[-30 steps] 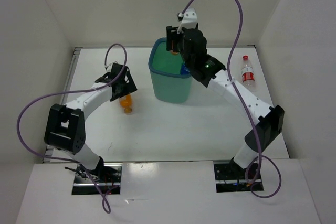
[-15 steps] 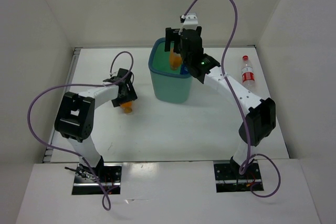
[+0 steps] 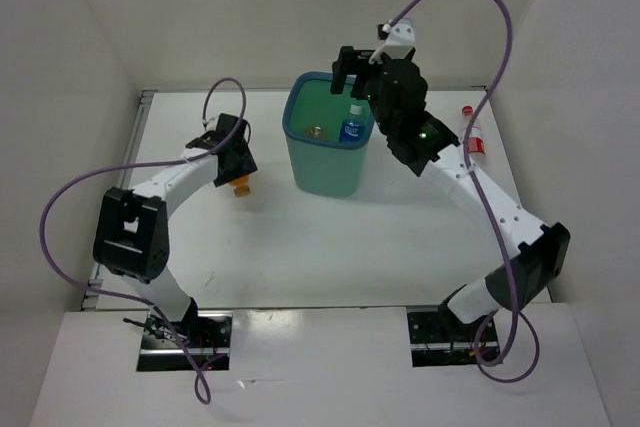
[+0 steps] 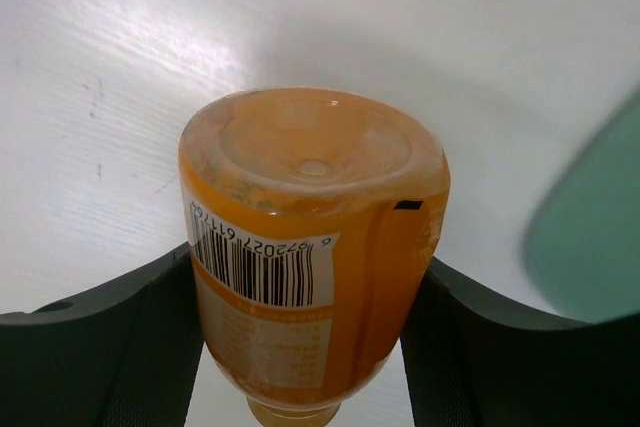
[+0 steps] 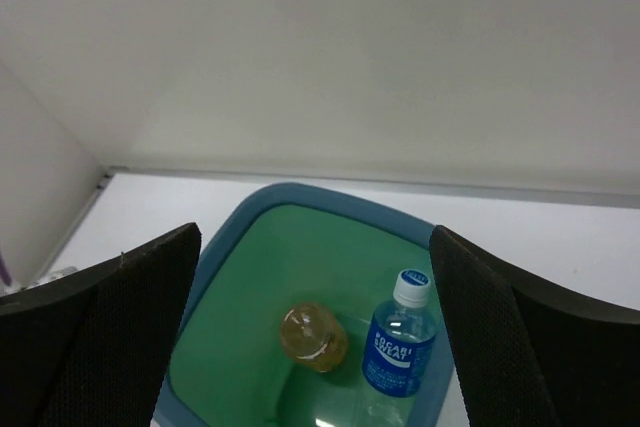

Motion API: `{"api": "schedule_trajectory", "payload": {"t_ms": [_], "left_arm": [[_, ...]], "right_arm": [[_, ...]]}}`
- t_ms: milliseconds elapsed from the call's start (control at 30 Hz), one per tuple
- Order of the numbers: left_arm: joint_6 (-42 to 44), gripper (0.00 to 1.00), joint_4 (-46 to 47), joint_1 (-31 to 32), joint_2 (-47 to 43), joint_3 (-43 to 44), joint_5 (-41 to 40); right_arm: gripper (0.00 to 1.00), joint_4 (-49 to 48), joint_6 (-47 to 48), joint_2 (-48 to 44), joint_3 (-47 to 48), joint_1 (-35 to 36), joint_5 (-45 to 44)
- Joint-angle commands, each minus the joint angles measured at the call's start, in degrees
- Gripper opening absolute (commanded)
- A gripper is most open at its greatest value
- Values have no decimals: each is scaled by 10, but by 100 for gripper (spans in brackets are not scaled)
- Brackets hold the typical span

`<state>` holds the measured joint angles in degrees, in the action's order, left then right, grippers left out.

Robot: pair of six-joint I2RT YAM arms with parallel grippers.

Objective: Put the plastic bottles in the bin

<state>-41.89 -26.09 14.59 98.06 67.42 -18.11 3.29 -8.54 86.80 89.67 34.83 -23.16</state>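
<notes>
The bin stands to my left gripper's right in the top view. I next need to raise that gripper and move it over the bin's opening to release the bottle.
My left gripper is shut on a plastic bottle of orange liquid, its black fingers pressed to both sides of the label. From above, that orange bottle peeks out under the left gripper, left of the teal bin. My right gripper hangs open over the bin's mouth with nothing between its fingers. Inside the bin lie a second orange bottle and a clear blue-label bottle. The red-capped bottle lies at the right, partly behind the right arm.
White walls close the table at the back and both sides. The bin's blurred edge shows to the right of the held bottle. Purple cables loop above both arms.
The right gripper opened and its orange bottle dropped into the bin; that arm then swung slightly right. The left gripper closed on the orange bottle on the table.
</notes>
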Motion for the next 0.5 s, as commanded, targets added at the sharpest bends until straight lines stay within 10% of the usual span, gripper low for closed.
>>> {"api": "schedule_trajectory", "payload": {"t_ms": [0,233,467], "left_arm": [[15,34,-9,5,-100,53,-28],[105,38,85,38,-173,196,19],[191,45,90,104,-20,412,91]], "right_arm": [[100,-38,-12,-58,-23,-20,-5],[100,-37,-58,-134,-95,-131,-5],[100,-26,-81,-141,-139,-227,-38]]}}
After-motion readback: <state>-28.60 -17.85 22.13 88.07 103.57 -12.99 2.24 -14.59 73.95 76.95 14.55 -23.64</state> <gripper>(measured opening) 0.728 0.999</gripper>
